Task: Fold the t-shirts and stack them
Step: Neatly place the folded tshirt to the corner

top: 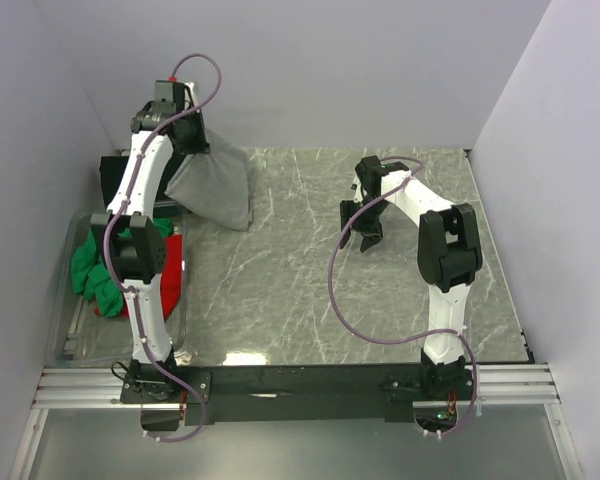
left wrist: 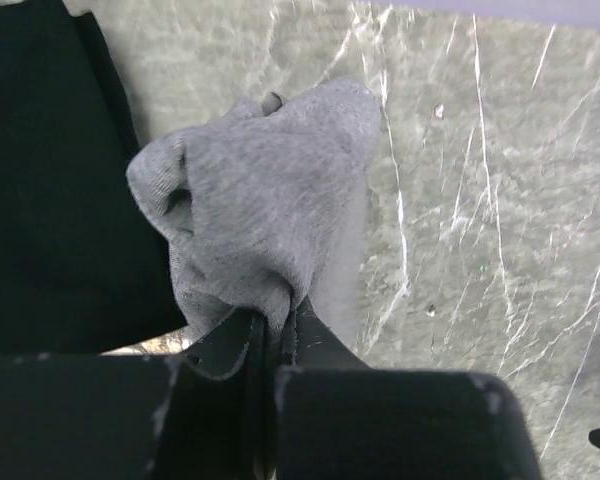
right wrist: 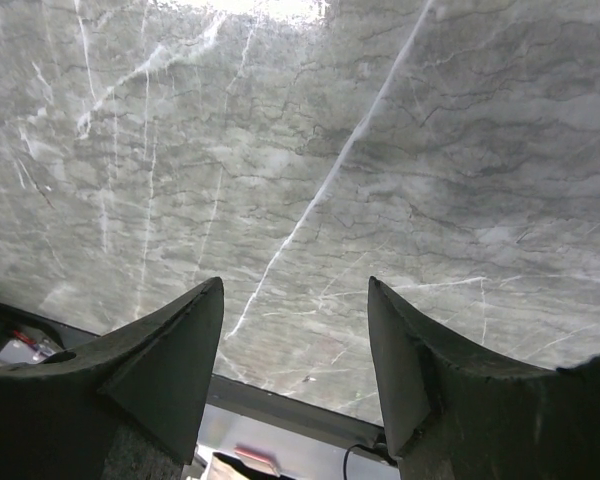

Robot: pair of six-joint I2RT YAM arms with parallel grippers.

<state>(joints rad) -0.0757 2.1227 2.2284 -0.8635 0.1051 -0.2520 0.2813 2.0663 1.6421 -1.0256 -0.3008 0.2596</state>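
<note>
The black t-shirt (top: pixel 112 180) (left wrist: pixel 40 180) is below my left gripper, to its left in the top view. My left gripper will next carry the grey t-shirt sideways and down and let go of it.
My left gripper (top: pixel 192 140) is shut on a bunched corner of the heather-grey t-shirt (top: pixel 216 186), which hangs from it in a folded wedge down to the table's back left. In the left wrist view the grey cloth (left wrist: pixel 260 200) is pinched between the closed jaws of that gripper (left wrist: pixel 275 325). A black t-shirt (left wrist: pixel 40 180) lies flat to its left, behind the left arm (top: pixel 115 172). Green (top: pixel 88 266) and red (top: pixel 170 282) t-shirts lie bunched at the left. My right gripper (top: pixel 365 226) hovers open over bare marble (right wrist: pixel 295 285), nothing between its fingers.
A clear plastic bin (top: pixel 65 325) at the left edge holds the green and red shirts. The grey marble table (top: pixel 310 290) has white walls at the back and both sides. A dark rail (top: pixel 300 378) runs along the front edge by the arm bases.
</note>
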